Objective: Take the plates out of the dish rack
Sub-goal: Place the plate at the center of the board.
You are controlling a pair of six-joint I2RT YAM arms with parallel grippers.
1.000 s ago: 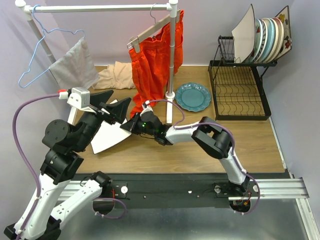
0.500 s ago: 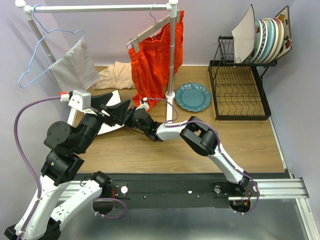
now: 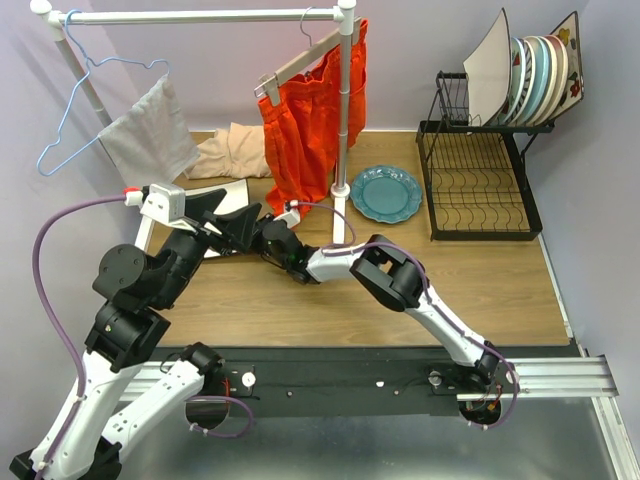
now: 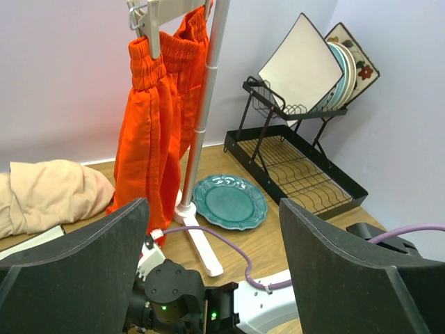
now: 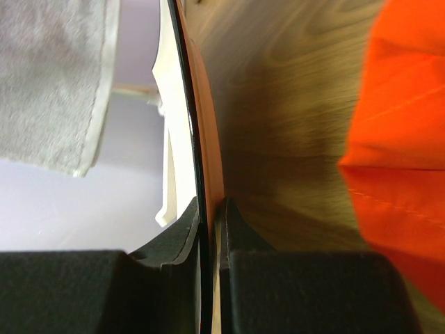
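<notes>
The right gripper moves down next, sets the square white plate upon the wood (image 3: 258, 194) (image 5: 268, 142) beside the orange shorts and releases it, as that wood lies below the gripper.
The black wire dish rack (image 3: 480, 185) stands at the table's right, with several plates (image 3: 535, 75) upright in its upper shelf, a square white one in front. A round teal plate (image 3: 386, 193) lies flat on the wood beside the rack. My right gripper (image 3: 262, 232) reaches far left and is shut on the rim of a square white plate (image 3: 234, 194). In the right wrist view the plate's thin edge (image 5: 182, 104) runs straight out from between the closed fingers (image 5: 240, 229). My left gripper (image 4: 215, 278) is open just above the right wrist, holding nothing.
A white clothes rail (image 3: 345, 120) with orange shorts (image 3: 305, 110) stands mid-table, its foot next to the teal plate. A grey cloth on a blue hanger (image 3: 150, 125) hangs at the left. A beige cloth (image 3: 232, 150) lies at the back.
My right gripper has carried the square white plate left and back, toward the table's left side under the left gripper. The plate now shows lower and flatter. The left arm shifted slightly.
</notes>
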